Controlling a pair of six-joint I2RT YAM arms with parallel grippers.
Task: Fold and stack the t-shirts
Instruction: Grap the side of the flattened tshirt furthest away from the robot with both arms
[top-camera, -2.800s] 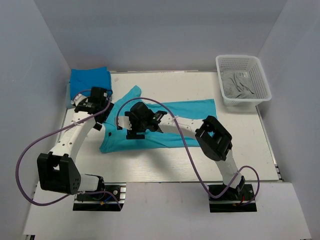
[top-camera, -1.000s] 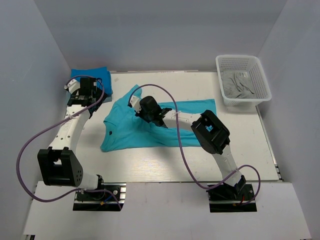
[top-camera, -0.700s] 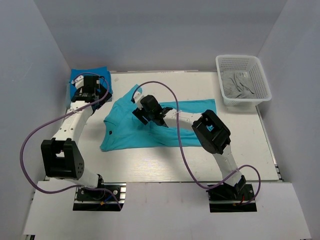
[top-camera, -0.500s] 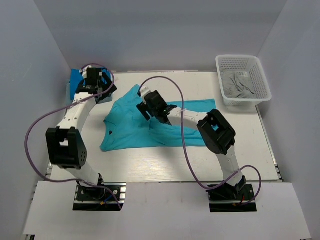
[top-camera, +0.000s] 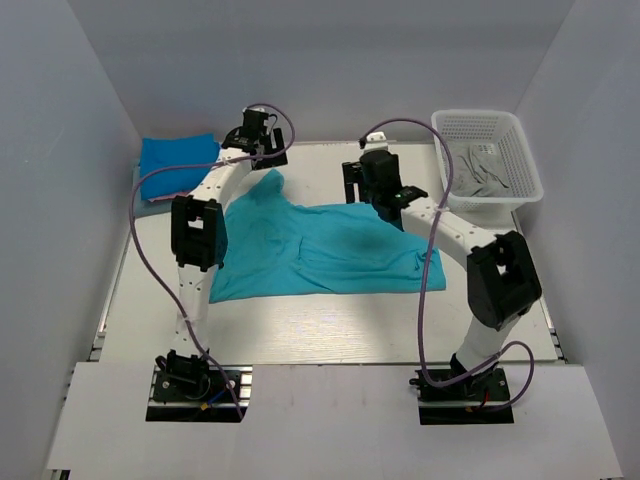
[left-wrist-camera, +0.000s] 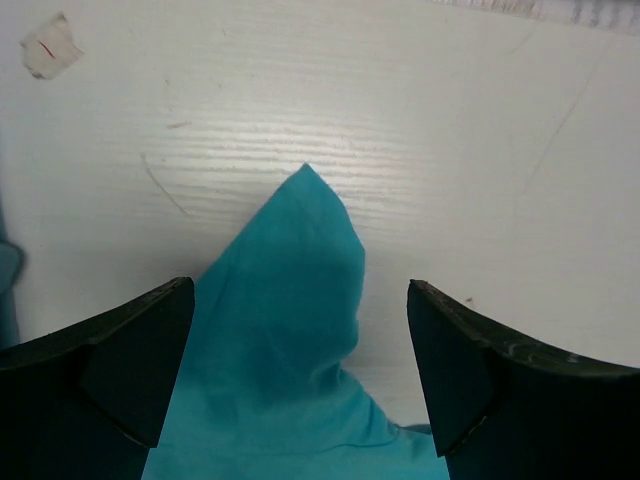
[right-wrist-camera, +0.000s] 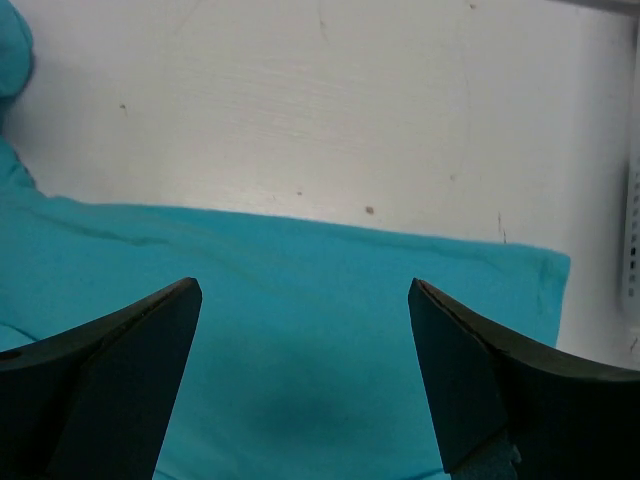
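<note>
The turquoise t-shirt's sleeve just short of its pointed tip (top-camera: 271, 181) (left-wrist-camera: 288, 240) is already below the gap between my gripper's fingers, so next I need to lower my left gripper onto it and close.
A turquoise t-shirt (top-camera: 320, 250) lies spread over the middle of the white table (top-camera: 330, 325), one sleeve pointing to the back left. My left gripper (top-camera: 256, 130) hangs open above that sleeve's tip; in the left wrist view the gripper (left-wrist-camera: 300, 290) has the pointed sleeve (left-wrist-camera: 300, 250) lying loose under the gap between its jaws. My right gripper (top-camera: 372, 180) is open over the shirt's back edge, and the right wrist view shows the gripper (right-wrist-camera: 305, 290) with flat turquoise fabric (right-wrist-camera: 300, 380) below it and nothing held. A folded deeper-blue t-shirt (top-camera: 178, 160) sits at the back left.
A white lattice basket (top-camera: 520, 150) at the back right holds crumpled pale grey fabric (top-camera: 478, 172). Grey walls close in the table on three sides. Purple cables loop off both arms above the shirt.
My right gripper rose and swung toward the back right. The left arm moved from the blue folded shirt to above the sleeve tip.
</note>
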